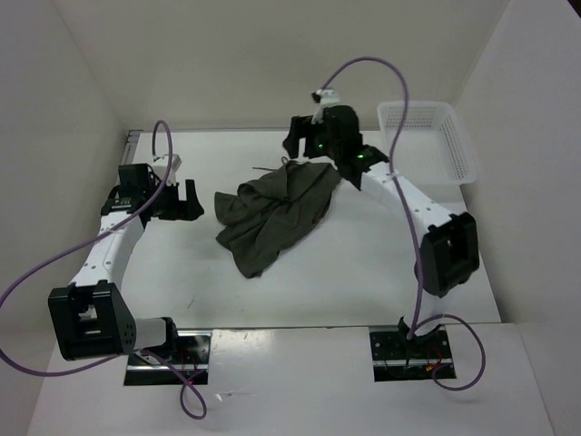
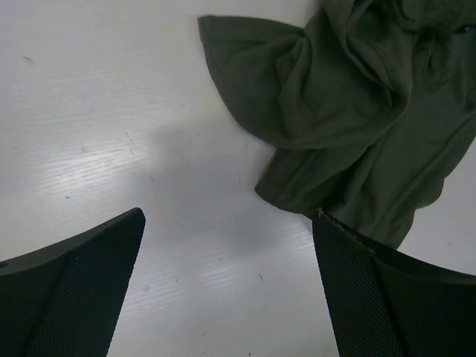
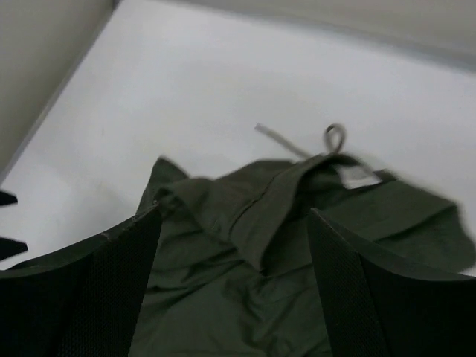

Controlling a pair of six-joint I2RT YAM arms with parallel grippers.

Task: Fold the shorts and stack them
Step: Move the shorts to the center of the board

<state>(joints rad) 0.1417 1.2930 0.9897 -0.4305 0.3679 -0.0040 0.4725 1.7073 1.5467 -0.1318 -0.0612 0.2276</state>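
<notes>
The flap sticks out over the cloth between my open fingers. My right gripper should next move down and back onto the elastic waistband's folded edge.
The dark olive shorts lie crumpled on the white table, waistband toward the back right. My left gripper is open and empty, left of the shorts; its wrist view shows the shorts ahead at upper right, with bare table between the fingers. My right gripper is open above the far right end of the shorts. In the right wrist view the bunched waistband lies between and beyond the fingers, and a dark olive-brown drawstring trails onto the table.
A white mesh basket stands at the back right corner. Walls enclose the table at the left, back and right. Purple cables loop from both arms.
</notes>
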